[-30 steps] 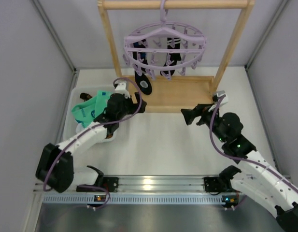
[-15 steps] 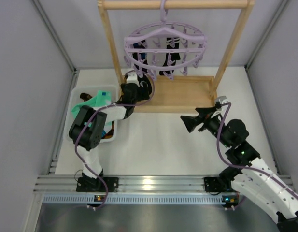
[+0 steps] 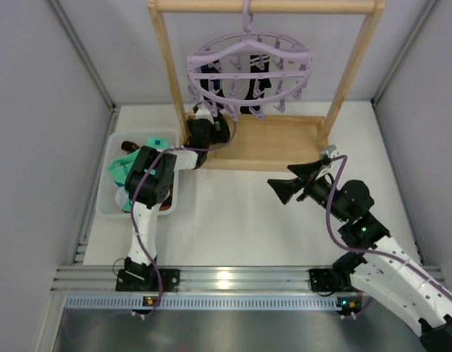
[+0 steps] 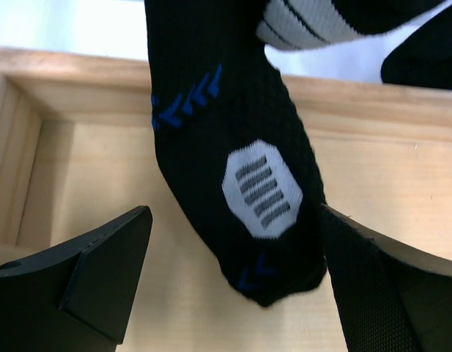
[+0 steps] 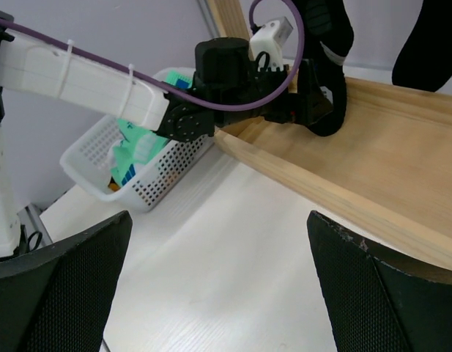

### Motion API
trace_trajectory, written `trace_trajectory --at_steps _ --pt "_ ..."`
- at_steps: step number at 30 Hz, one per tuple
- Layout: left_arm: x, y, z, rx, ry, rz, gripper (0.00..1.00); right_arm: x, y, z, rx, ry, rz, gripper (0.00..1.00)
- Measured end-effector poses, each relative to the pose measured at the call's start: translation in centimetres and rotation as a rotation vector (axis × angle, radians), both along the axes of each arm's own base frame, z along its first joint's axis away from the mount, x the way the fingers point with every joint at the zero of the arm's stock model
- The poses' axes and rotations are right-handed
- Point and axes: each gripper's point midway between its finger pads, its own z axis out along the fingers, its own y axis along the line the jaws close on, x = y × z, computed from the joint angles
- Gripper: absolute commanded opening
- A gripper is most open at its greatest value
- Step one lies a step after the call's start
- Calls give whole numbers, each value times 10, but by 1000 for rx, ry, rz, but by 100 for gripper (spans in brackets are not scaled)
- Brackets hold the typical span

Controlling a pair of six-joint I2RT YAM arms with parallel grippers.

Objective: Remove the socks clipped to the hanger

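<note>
The sock's toe hangs off-center between the open fingers of my left gripper, so my left gripper should move slightly to the right in the wrist view and then close across the white patch (image 4: 263,191).
The lilac hanger (image 3: 249,55) hangs by its hook from the wooden frame's top bar, with black socks (image 3: 256,89) clipped under it. In the left wrist view, one black sock (image 4: 233,147) with blue marks and a white patch dangles toe-down. My left gripper (image 4: 236,282) is open around that toe. The toe lies close against the right finger (image 4: 372,286) and apart from the left one. From above, the left gripper (image 3: 213,126) is under the ring's left side. My right gripper (image 3: 283,182) is open over the table with nothing between its fingers (image 5: 387,293).
The light wooden frame (image 3: 284,143) has a raised base board and two uprights around the hanger. A white perforated basket (image 3: 108,209) at the left holds a mint-green sock (image 3: 130,167) and other socks. In the right wrist view, the left arm (image 5: 79,77) stretches across to the frame.
My left gripper has moved from the frame's front edge further back over its base, and its open jaws now stand around the black sock's toe. The right gripper has drifted slightly left.
</note>
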Motion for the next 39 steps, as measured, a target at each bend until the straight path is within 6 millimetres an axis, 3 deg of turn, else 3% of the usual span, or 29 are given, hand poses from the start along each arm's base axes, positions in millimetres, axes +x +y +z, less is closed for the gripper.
trace_trajectory --at_steps 5,8,12,13,15,21,25,33,39 --pt "19 -1 3 -25 -35 -13 96 -1 8 -4 14 10 38 99" --pt "29 -7 5 -52 -54 -30 82 -1 12 -7 18 18 56 99" --pt "31 -15 9 -101 -70 -53 38 0 14 -7 23 16 66 100" --pt "32 -17 12 -114 -80 -56 16 -1 14 -6 24 17 68 99" --pt "33 -20 18 -139 -104 -61 0 -1 15 -5 28 16 71 99" --pt "13 -23 14 -149 -108 -66 0 -2 14 -3 33 7 72 99" --pt "-14 -23 22 -131 -100 -40 0 -3 13 1 40 -4 72 99" --pt "-95 -41 88 -176 -178 -59 0 -16 3 22 79 -68 62 99" --pt "-157 -35 110 -185 -219 -50 0 -23 -5 32 99 -97 44 98"
